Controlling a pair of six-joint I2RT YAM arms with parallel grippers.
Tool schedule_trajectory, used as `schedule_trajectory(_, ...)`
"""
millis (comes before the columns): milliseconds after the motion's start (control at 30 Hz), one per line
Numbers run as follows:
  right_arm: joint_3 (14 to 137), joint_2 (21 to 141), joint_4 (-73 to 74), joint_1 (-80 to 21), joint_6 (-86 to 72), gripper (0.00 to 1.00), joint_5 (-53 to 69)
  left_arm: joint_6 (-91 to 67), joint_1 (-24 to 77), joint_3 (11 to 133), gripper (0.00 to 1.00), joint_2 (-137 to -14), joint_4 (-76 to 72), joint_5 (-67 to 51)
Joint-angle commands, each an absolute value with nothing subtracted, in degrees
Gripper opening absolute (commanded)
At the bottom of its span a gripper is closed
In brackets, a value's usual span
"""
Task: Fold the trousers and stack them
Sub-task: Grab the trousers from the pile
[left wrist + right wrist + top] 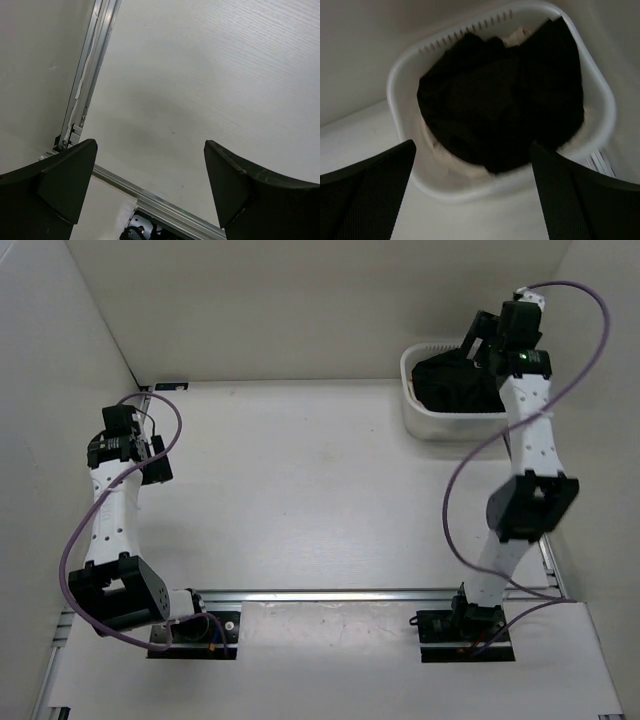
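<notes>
The black trousers lie bunched inside the basket below my open right gripper. My right gripper goes down past the basket's rim onto the trousers' middle next and closes.
The black trousers lie bunched up inside a white plastic basket at the table's back right; in the top view they show as a dark heap in the basket. My right gripper hangs open and empty above the basket's near rim; in the top view it sits over the basket. My left gripper is open and empty above the bare table at the left, and it also shows in the top view.
A pale cloth lies under the trousers in the basket. White walls enclose the table on the left, back and right. An aluminium rail runs across the near edge by the arm bases; another rail runs along the left wall.
</notes>
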State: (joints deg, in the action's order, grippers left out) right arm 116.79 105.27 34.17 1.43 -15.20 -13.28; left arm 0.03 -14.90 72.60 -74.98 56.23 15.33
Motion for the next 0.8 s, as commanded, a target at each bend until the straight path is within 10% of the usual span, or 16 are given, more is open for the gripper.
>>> schedule_trajectory(0, 135.1, 124.3, 43.1, 1.5, -15.1, 0.99, -13.8, 0.0, -14.9, 74.1, 1.0, -77.6, 54.9, 17.4)
schedule_trajectory(267, 135.7, 137.7, 32.3, 1.5, -18.0, 0.93, -13.3, 0.0, -14.3, 75.9, 1.0, -83.7, 54.4, 19.9)
schedule_trajectory(467, 132.5, 129.3, 29.4, 0.9, -15.9, 0.0, -13.3, 0.0, -14.3, 76.5, 1.0, -83.1, 54.4, 19.9)
schedule_trajectory(767, 122.5, 96.4, 22.2, -9.8, -8.5, 0.0, -17.3, 0.0, -13.8, 74.0, 1.0, -75.2, 54.4, 18.3)
